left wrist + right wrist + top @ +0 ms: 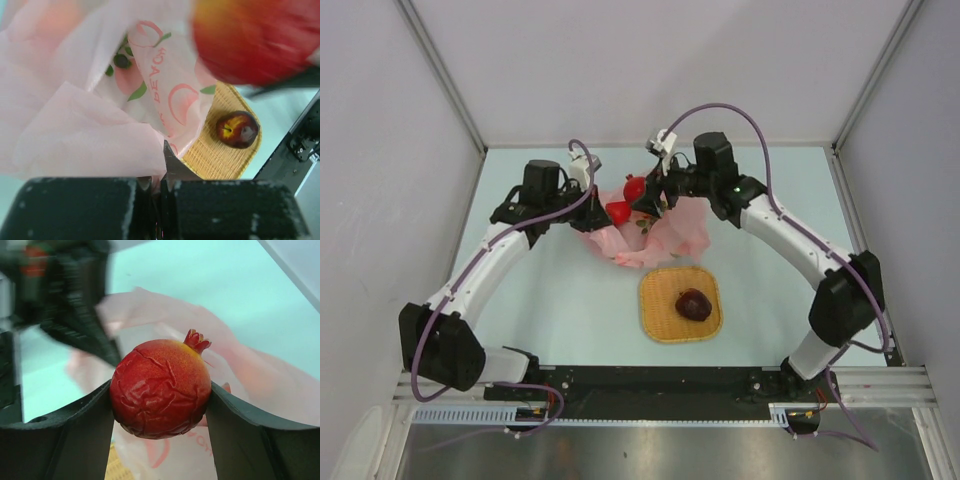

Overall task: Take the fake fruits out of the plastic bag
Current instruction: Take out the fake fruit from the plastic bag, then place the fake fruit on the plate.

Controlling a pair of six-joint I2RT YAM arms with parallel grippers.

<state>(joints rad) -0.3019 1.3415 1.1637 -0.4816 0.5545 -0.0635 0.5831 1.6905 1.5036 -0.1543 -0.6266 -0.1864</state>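
Observation:
My right gripper will next move back and then down to let go of the red wrinkled fruit on the bare far corner of the mat, because that corner is below and back from my gripper.
The pink plastic bag (655, 238) lies crumpled in the middle of the table, just behind the woven mat. My left gripper (160, 186) is shut on a fold of the bag (85, 130) and pinches its left edge in the top view (588, 208). My right gripper (160, 390) is shut on a red pomegranate-like fruit (161, 387) and holds it above the bag (250, 370). In the top view two red fruits (634, 187) (618, 212) show at the bag's top by the right gripper (646, 198). A dark purple fruit (693, 304) lies on the mat, also in the left wrist view (237, 129). The other fruits are hidden.
The orange-tan woven mat (660, 325) lies in front of the bag, towards the arm bases, and shows in the left wrist view (215, 160). Grey walls close in the table on the left, right and back. The left arm (65, 300) is close beside the right gripper.

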